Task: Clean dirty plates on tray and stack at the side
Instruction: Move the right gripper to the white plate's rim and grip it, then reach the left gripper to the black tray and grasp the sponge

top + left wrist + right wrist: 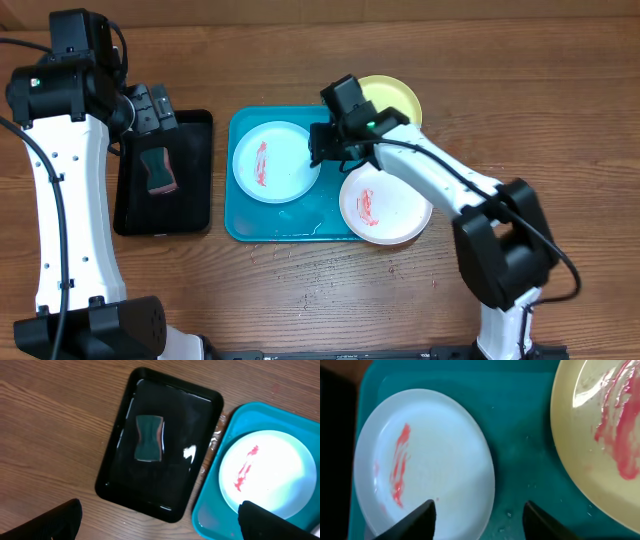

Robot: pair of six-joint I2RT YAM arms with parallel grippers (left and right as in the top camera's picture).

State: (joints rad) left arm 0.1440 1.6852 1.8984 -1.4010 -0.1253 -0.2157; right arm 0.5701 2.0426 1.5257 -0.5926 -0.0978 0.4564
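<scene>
The pink and green sponge curves in at its middle, so my left gripper will next lower into the black tray and close across the sponge's slim middle.
The turquoise tray holds a light blue plate with a red smear. A yellow-green plate, also smeared red, lies at the tray's far right corner. A white-pink plate with a red smear overlaps the near right corner. My right gripper is open, its jaws partly narrowed astride the light blue plate's right rim, one finger over the plate and one over the tray. My left gripper hangs wide open above the black tray, holding nothing.
A narrow black tray lies left of the turquoise one, with a dark sponge in it. Water drops glint on the turquoise tray's near edge. Bare wooden table surrounds both trays.
</scene>
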